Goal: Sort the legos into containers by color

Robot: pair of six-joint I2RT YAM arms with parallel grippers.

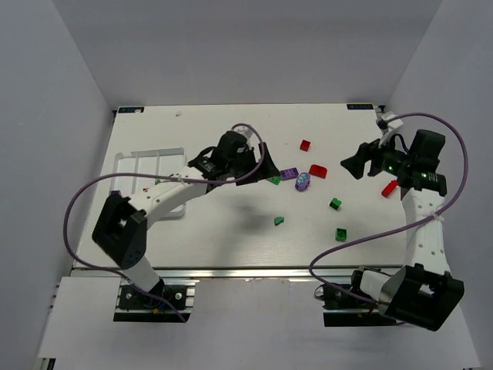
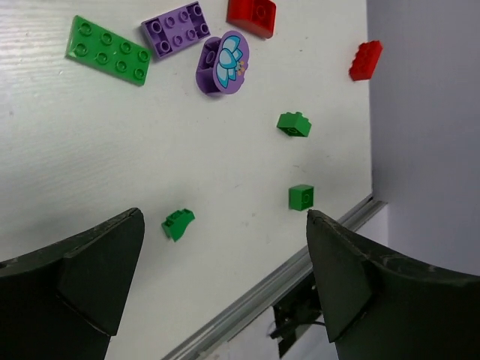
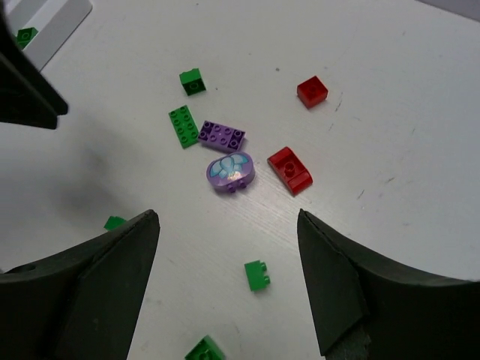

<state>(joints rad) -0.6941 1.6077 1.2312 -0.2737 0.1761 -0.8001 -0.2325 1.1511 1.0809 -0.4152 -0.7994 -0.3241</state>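
The rounded purple piece [image 2: 223,64] is below my left gripper, past the purple plate [image 2: 178,28]. I need to move my left gripper to the right in the top view and down next, so its fingers are on both sides of the piece.
The white compartment tray [image 1: 135,163] lies at the table's left; its corner shows in the right wrist view [image 3: 52,21] with a green brick [image 3: 26,34] in it. Loose legos lie mid-table: a rounded purple piece [image 1: 303,181] [image 2: 223,63] [image 3: 231,172], a purple plate [image 2: 178,28] [image 3: 222,136], a green plate [image 2: 109,50] [image 3: 182,126], red bricks [image 1: 317,171] [image 1: 305,145] [image 1: 390,188], and small green bricks [image 1: 336,203] [image 1: 279,221] [image 1: 340,234]. My left gripper [image 1: 267,166] [image 2: 225,215] is open and empty above the table left of them. My right gripper [image 1: 356,164] [image 3: 226,215] is open and empty to their right.
The table's metal front rail [image 2: 300,266] runs close to the green bricks. Grey walls enclose the table on three sides. The left arm's link [image 1: 166,196] reaches over the tray's near right corner.
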